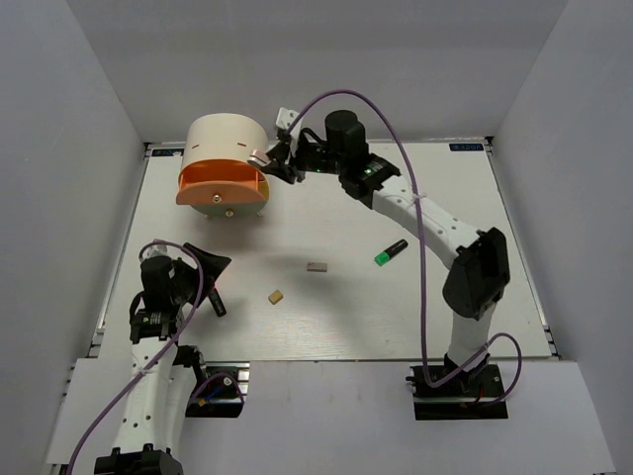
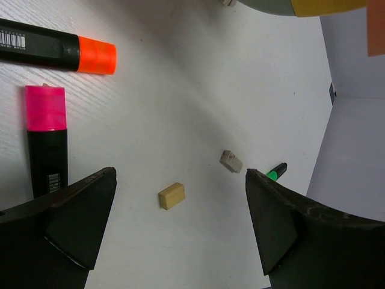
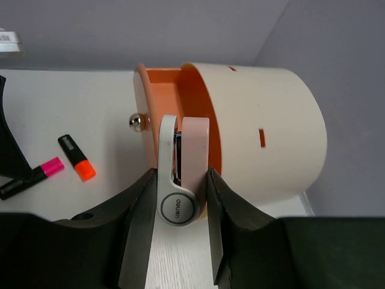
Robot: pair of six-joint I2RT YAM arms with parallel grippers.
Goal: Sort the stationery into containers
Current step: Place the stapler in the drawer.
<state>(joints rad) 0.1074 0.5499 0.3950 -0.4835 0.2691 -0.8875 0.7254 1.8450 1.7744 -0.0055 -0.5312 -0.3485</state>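
The orange drawer's opening (image 1: pixel 225 172) (image 3: pixel 173 99) is to the left of my right gripper in the top view, so my gripper will next move sideways over it and let go of the white-pink piece inside.
My right gripper (image 3: pixel 180 201) is shut on the white-pink clip-like piece (image 3: pixel 182 171), which stands between its jaws. The piece's far end is at the rim of the pulled-out orange drawer (image 3: pixel 174 90) of the cream round cabinet (image 3: pixel 271 132). In the top view that gripper (image 1: pixel 265 161) is beside the cabinet (image 1: pixel 229 139), above the drawer (image 1: pixel 223 190). My left gripper (image 2: pixel 180 223) hangs open over the table at the near left. The tan block (image 2: pixel 171 195) lies below it, the grey block (image 2: pixel 231 161) and green-capped marker (image 2: pixel 277 171) farther off. The orange-capped marker (image 2: pixel 54 49) and pink-capped marker (image 2: pixel 46 138) lie to its left.
The green-capped marker (image 1: pixel 391 253), grey block (image 1: pixel 316 266) and tan block (image 1: pixel 276 296) lie spread across the middle of the white table. White walls close in the table on three sides. The drawer's small knob (image 3: pixel 137 122) points toward the left arm.
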